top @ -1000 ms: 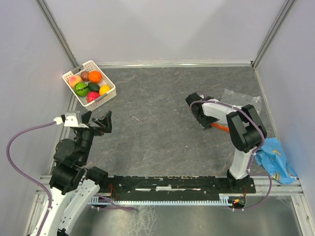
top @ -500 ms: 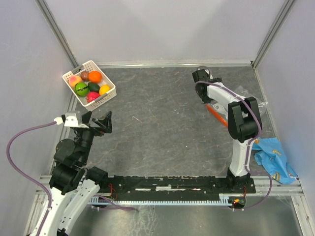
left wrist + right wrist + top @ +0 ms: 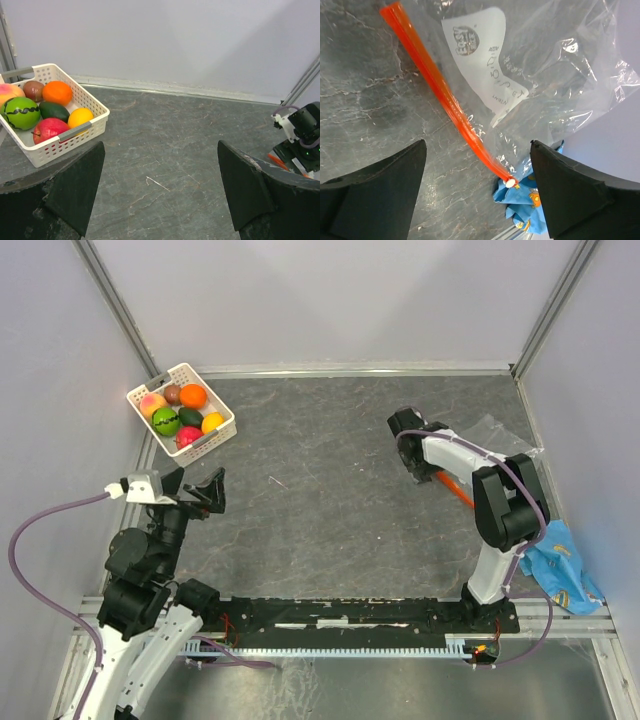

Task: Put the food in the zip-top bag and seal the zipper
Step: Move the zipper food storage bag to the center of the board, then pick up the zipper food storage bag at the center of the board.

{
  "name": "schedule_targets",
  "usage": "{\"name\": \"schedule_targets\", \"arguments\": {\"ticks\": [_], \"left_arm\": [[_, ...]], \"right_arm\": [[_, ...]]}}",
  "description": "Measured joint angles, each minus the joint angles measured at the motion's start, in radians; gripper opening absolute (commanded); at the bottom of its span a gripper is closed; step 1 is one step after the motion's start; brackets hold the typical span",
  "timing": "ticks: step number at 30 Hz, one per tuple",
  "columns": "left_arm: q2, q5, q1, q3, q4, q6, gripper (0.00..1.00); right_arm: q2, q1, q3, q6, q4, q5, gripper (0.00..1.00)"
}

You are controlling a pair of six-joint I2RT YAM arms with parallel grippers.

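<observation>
My right gripper will lower onto the orange-red zipper first and close on the part of the zipper short of its white end (image 3: pixel 459 492) (image 3: pixel 481 151), since the bag's opening lies flat.
The food, several small toy fruits and vegetables (image 3: pixel 166 421), lies in a white perforated basket (image 3: pixel 222 436) at the far left; in the left wrist view an orange one (image 3: pixel 57 92) and the others show in the basket (image 3: pixel 65 136). The zip-top bag (image 3: pixel 497 435) lies flat at the right, its orange-red zipper (image 3: pixel 456 490) on the near-left edge. In the right wrist view the bag (image 3: pixel 555 65) and zipper (image 3: pixel 445 97) lie below my open, empty right gripper (image 3: pixel 477 192), which hovers by the zipper (image 3: pixel 428 472). My left gripper (image 3: pixel 196 495) is open and empty (image 3: pixel 160 192), short of the basket.
A crumpled blue printed cloth (image 3: pixel 556 560) lies at the near right by the right arm's base, also in the right wrist view (image 3: pixel 527 207). Grey walls close in the table on three sides. A black rail (image 3: pixel 340 615) runs along the near edge.
My right gripper swung to the far side, then came back nearer over the bag's zipper edge; the zipper strip shifted with it. The left arm barely moved.
</observation>
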Motion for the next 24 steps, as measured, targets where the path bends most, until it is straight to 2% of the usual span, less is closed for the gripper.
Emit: {"name": "schedule_targets", "arguments": {"ticks": [11,24], "left_arm": [[-0.024,-0.014,-0.005,0.0,0.0,0.0,0.99],[-0.026,-0.014,-0.005,0.0,-0.001,0.0,1.0]], "right_arm": [[0.018,0.011,-0.07,0.003,0.051,0.128,0.68],[0.135,0.043,-0.097,-0.047,0.145,0.273,0.56]]}}
